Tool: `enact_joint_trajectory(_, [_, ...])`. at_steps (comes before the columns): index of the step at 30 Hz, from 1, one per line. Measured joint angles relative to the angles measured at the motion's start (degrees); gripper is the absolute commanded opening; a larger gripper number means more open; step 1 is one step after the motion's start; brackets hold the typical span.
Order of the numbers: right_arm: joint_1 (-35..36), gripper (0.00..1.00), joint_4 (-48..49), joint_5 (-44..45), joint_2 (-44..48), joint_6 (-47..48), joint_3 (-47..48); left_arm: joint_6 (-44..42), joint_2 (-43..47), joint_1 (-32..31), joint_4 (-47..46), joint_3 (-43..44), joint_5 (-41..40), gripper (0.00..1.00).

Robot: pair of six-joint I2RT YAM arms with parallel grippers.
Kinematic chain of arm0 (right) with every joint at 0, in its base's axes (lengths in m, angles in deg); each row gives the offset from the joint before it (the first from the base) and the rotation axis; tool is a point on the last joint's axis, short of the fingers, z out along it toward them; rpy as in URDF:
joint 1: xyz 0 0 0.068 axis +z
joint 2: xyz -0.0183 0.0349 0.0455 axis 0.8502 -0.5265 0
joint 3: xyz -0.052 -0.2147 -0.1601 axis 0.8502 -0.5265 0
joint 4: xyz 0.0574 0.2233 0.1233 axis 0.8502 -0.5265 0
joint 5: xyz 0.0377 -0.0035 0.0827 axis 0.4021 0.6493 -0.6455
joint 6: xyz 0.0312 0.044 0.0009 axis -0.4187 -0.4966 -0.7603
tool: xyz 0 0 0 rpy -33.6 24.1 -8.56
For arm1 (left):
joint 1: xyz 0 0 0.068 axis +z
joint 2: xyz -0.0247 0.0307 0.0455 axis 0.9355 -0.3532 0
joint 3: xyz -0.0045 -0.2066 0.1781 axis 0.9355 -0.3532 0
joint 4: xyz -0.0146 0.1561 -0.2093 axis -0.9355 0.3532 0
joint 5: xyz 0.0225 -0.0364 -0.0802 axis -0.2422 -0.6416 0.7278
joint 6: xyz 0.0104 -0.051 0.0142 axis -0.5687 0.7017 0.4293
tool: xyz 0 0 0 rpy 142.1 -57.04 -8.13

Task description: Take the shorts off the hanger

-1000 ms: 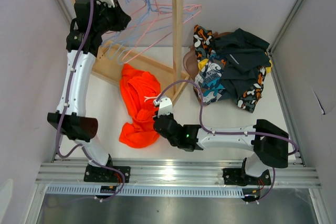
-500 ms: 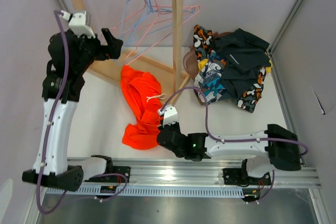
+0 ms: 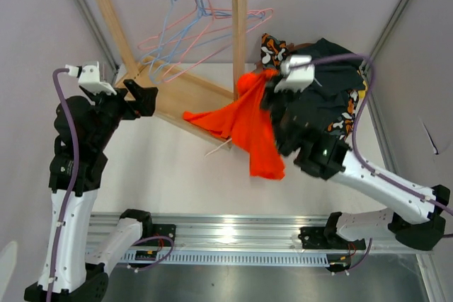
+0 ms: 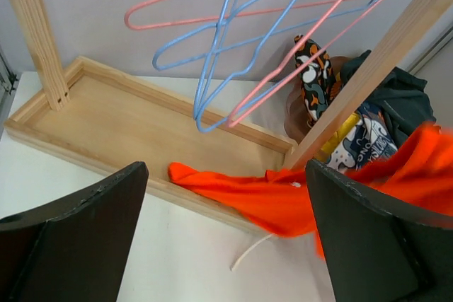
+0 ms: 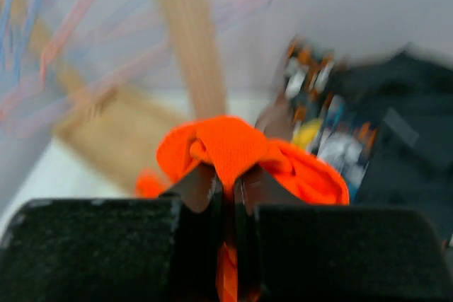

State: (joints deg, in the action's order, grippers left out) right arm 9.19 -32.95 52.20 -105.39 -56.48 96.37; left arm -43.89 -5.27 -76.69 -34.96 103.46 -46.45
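Observation:
The right gripper will lift outward over the pile of shorts to pull the trailing end off the wooden base, before it releases the fold.
The bright orange shorts (image 3: 253, 129) hang in the air beside the rack's right post, one end trailing over the wooden base (image 3: 185, 97). My right gripper (image 3: 266, 90) is shut on a bunched fold of them (image 5: 230, 143), seen pinched between the jaws in the right wrist view, where the gripper (image 5: 228, 183) fills the foreground. My left gripper (image 3: 141, 97) stands wide open and empty left of the rack. Its wrist view shows the orange cloth (image 4: 283, 199) lying beyond the left gripper (image 4: 225, 175). The pink and blue wire hangers (image 3: 185, 30) on the rod carry nothing.
A pile of other shorts lies at the back right: black ones (image 3: 333, 86) and orange camouflage ones (image 3: 272, 51). The wooden rack's upright post (image 3: 241, 40) stands between hangers and pile. Grey walls close in on both sides. A white drawstring (image 4: 251, 251) trails on the table.
My right arm has lifted the orange shorts off the table, up and right toward the pile. The left gripper opened and drew back down and left from the hangers.

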Motion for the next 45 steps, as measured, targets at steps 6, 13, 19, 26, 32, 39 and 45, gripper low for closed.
enact_joint_trajectory(6, [-20.55,0.0,1.53,-9.88,-13.42,9.27,27.74,1.49,2.08,-0.02,-0.52,-5.09,0.76,0.99])
enact_joint_trajectory(13, [-37.88,0.0,-5.46,-19.47,-35.52,10.51,62.73,1.49,2.38,-2.6,-0.55,-6.23,-0.24,0.99])
enact_joint_trajectory(19, [-47.47,0.0,-5.9,-23.82,-45.88,8.15,69.7,1.46,2.03,-3.96,-0.55,-6.25,-1.75,0.99])
enact_joint_trajectory(26, [-55.65,0.99,-10.88,-26.47,-47.01,-1.77,54.6,1.44,0.39,-4.11,-0.52,-6.23,-4.63,0.99])
enact_joint_trajectory(32, [-54.86,0.99,-16.02,-23.74,-38.69,-9.62,30.82,1.42,-0.13,-4.13,-0.35,-6.19,-6.71,0.99])
enact_joint_trajectory(39, [-31.91,0.99,-18.47,-26.1,-3.61,-11.82,1.99,1.38,1.36,-4.13,1.7,-4.22,-8.11,0.99])
enact_joint_trajectory(45, [-10.45,0.99,-11.26,-36.3,30.01,-14.86,-9.64,1.27,7.26,-4.24,0.74,-4.55,-2.6,0.99])
